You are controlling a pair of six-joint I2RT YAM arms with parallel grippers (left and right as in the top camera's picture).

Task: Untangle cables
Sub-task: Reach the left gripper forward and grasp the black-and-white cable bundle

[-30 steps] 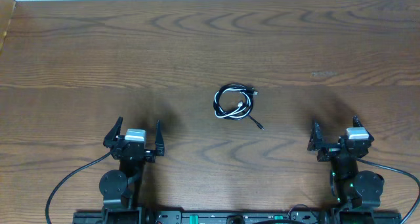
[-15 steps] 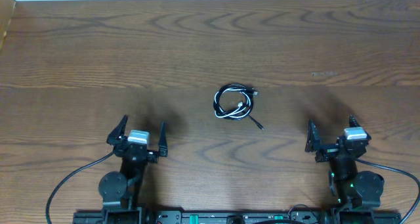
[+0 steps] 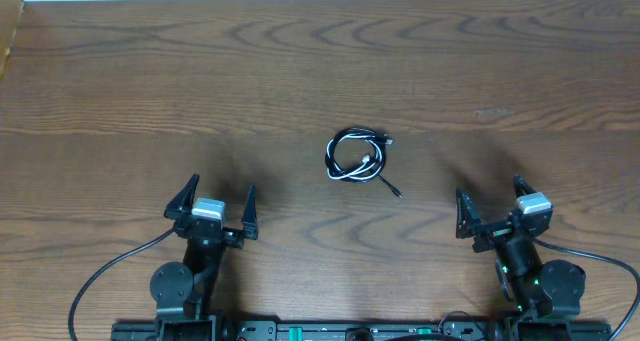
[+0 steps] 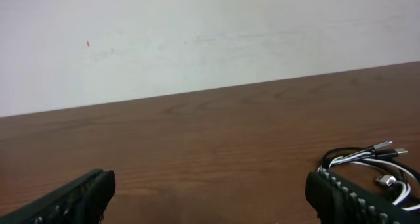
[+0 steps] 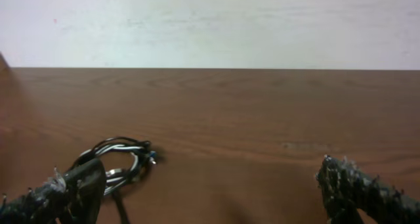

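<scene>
My left gripper will swing outward next, turn toward the black pieces of cable and go down around them, because they run close together along the coil's near side.
A small coil of tangled black and white cables (image 3: 356, 156) lies on the wooden table near its middle, with one loose end trailing toward the front right. It shows at the right edge of the left wrist view (image 4: 367, 159) and at the lower left of the right wrist view (image 5: 121, 159). My left gripper (image 3: 212, 203) is open and empty near the front left, well away from the coil. My right gripper (image 3: 492, 208) is open and empty near the front right, turned toward the coil.
The brown wooden table (image 3: 320, 71) stretches to a white wall at the back. A light wooden edge (image 3: 10, 31) shows at the far left corner.
Both grippers have stayed open. The right arm has turned left toward the cables and shifted slightly left. The left arm has moved a little to the right. The cables have not moved.
</scene>
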